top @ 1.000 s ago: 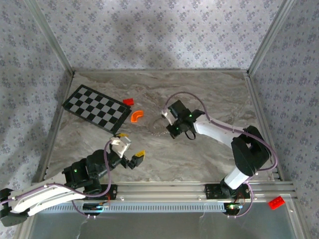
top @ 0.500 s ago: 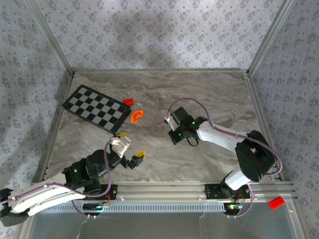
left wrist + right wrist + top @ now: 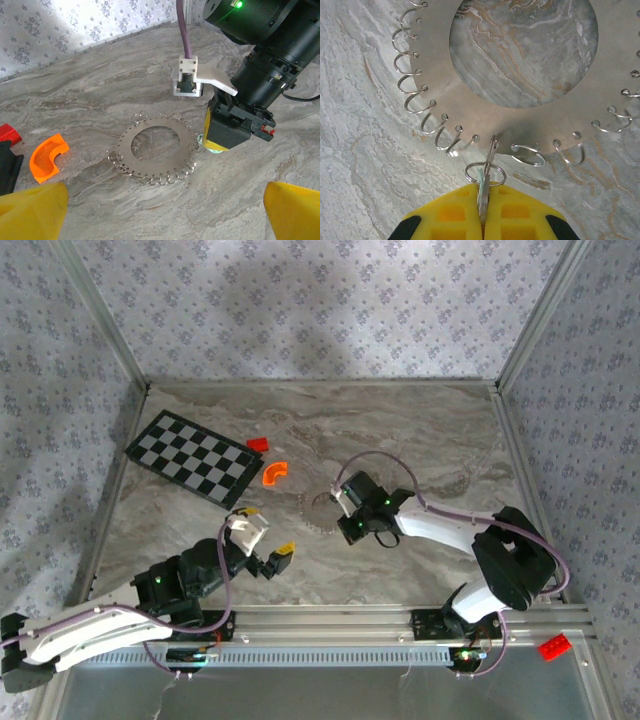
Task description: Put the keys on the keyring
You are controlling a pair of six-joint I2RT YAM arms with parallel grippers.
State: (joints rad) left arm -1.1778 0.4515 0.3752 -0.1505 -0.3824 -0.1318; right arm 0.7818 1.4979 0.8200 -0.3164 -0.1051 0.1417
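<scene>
The key [image 3: 482, 181] already hangs by its wire ring in a loop on the disc's rim, so my right gripper will back away from the rim over the bare marble and release it.
The keyring [image 3: 318, 512] is a flat silvery disc with a big hole and small wire loops round its rim, lying on the marble; it also shows in the left wrist view [image 3: 176, 150] and the right wrist view [image 3: 440, 95]. My right gripper [image 3: 484, 195] is shut on the key [image 3: 482, 181], a tiny pale green sliver standing edge-on between the yellow fingertips. Its tip sits inside a small wire loop at the disc's rim. From above, the right gripper [image 3: 347, 524] touches the ring's right edge. My left gripper [image 3: 268, 540] hovers open to the ring's lower left, its yellow fingertips [image 3: 30, 212] apart.
An orange curved plastic bit [image 3: 274, 472] and a small red block [image 3: 258, 444] lie left of the ring, beside a tilted checkerboard [image 3: 195, 457]. Another red block [image 3: 553, 646] sits outside the rail at bottom right. Patterned walls close in three sides.
The right gripper has moved toward the near edge and now sits low at the ring's right rim. The left gripper has shifted slightly to the right.
</scene>
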